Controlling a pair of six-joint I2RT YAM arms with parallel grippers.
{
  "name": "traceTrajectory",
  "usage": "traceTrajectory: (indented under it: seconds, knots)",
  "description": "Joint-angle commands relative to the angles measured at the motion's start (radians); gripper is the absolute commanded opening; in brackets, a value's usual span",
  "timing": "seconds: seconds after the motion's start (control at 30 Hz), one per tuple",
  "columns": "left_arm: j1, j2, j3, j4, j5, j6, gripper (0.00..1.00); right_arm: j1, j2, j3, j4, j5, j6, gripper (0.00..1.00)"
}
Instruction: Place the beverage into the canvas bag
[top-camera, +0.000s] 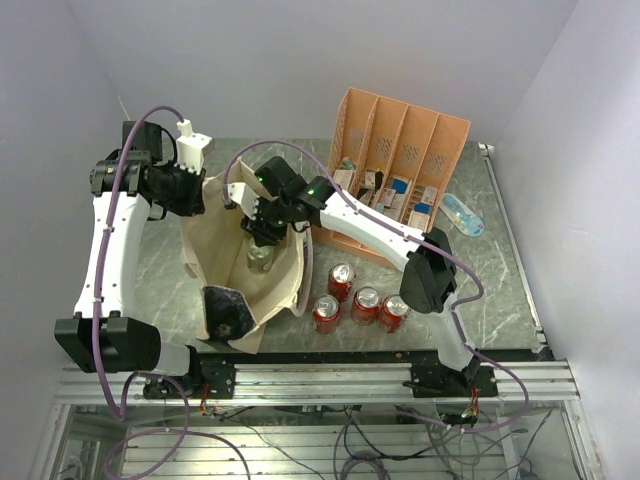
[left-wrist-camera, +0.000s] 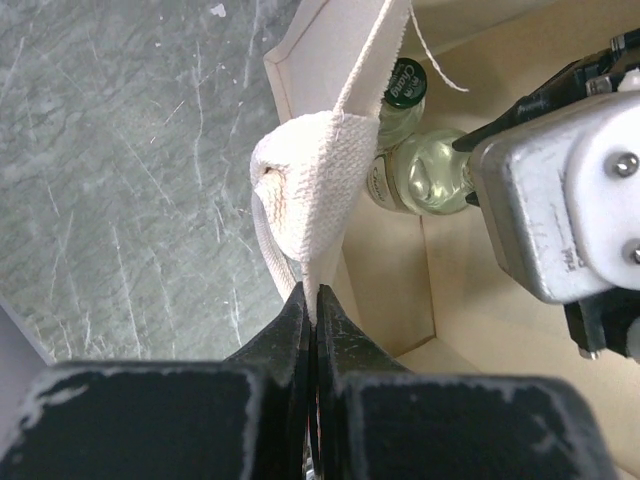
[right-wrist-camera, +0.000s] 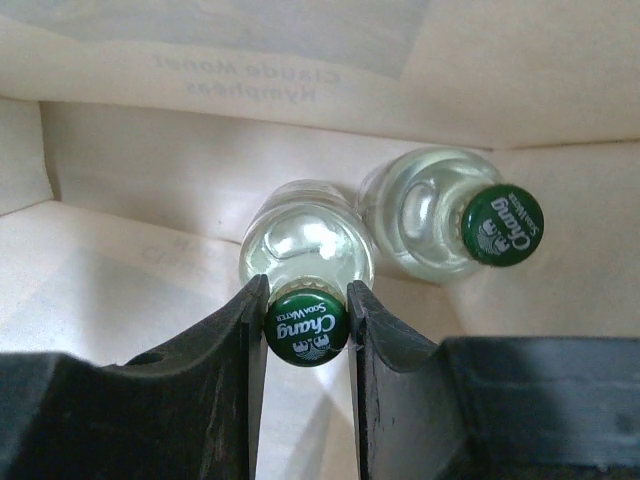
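My right gripper will move outward next and release the bottle at the bag's far end, as the free bottom of the bag beside the second bottle lies outward.
The cream canvas bag (top-camera: 222, 262) stands open at table centre-left, with a dark panel (top-camera: 222, 312) at its near end. My left gripper (left-wrist-camera: 312, 300) is shut on the bag's woven handle (left-wrist-camera: 310, 180) and holds that side up. Inside the bag, my right gripper (right-wrist-camera: 306, 300) is shut on the neck of the beverage (right-wrist-camera: 305, 240), a clear glass soda bottle with a green cap. In the top view that bottle (top-camera: 260, 258) shows below the right gripper (top-camera: 262, 235). A second, identical bottle (right-wrist-camera: 440, 215) stands free beside it in the bag.
Several red cans (top-camera: 366, 303) stand on the marble table right of the bag. An orange-pink divided organizer (top-camera: 400, 150) with small packets sits at the back right. A clear plastic bottle (top-camera: 462, 214) lies beside it.
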Motion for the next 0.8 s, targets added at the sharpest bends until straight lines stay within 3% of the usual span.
traceTrajectory:
  seconds: [0.0,0.33,0.77]
  knots:
    - [0.001,-0.008,0.003,-0.016,0.044,0.031,0.07,-0.032,-0.021,0.079,0.043,0.183,-0.016,0.00]
    - [-0.018,-0.023,-0.009,-0.017,0.077,0.049,0.07,-0.021,0.040,0.190,-0.048,0.301,-0.016,0.00]
    - [-0.020,0.005,0.004,-0.065,0.069,0.032,0.07,-0.020,0.044,0.169,0.003,0.447,-0.032,0.00]
